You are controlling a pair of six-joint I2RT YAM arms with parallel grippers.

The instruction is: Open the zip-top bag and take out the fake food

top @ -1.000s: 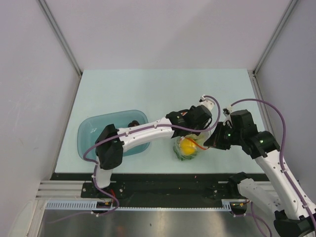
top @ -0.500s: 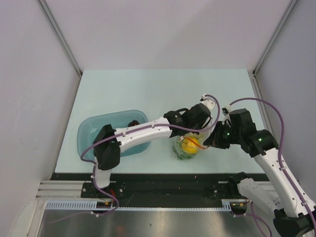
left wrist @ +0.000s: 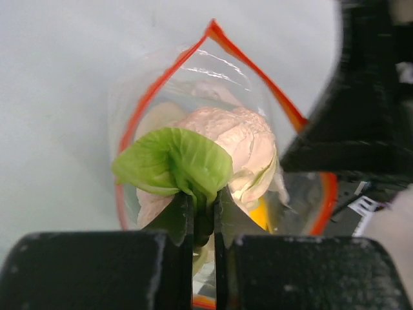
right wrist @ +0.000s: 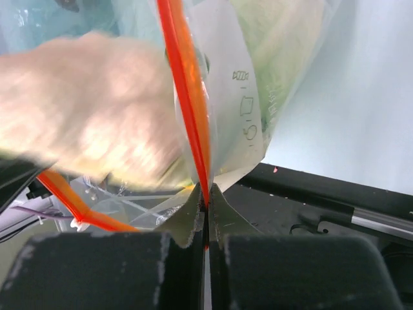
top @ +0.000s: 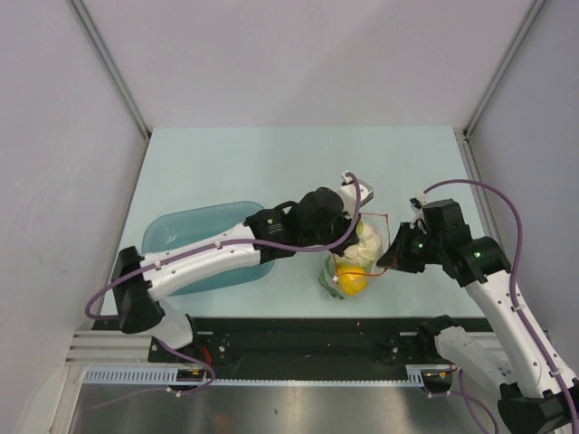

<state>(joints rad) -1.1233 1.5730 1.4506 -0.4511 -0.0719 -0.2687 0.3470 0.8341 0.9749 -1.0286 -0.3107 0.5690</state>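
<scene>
The cauliflower needs to be lifted next by my left gripper, carried left in the top view, lowered into the teal tray and released clear of the bag.
The clear zip-top bag (top: pixel 336 271) stands open on the table, its red zip strip (left wrist: pixel 161 90) spread into a loop. My left gripper (top: pixel 353 232) is at the bag's mouth, shut on the green base (left wrist: pixel 174 161) of the white cauliflower (left wrist: pixel 239 139), which sits at the opening. My right gripper (top: pixel 391 258) is shut on the red zip strip (right wrist: pixel 193 129) at the bag's right edge and holds it up. The yellow-orange fruit (top: pixel 351 282) and green lettuce (top: pixel 336 289) lie inside the bag. The cauliflower is blurred in the right wrist view (right wrist: pixel 90 116).
A teal plastic tray (top: pixel 172 240) lies at the left of the table, partly under my left arm. Grey walls close the table on three sides. The black front rail (top: pixel 298 330) runs just below the bag.
My left arm has risen and swung leftward, and its gripper has drawn the white cauliflower up to the bag's mouth. My right gripper has kept its hold on the zip edge.
</scene>
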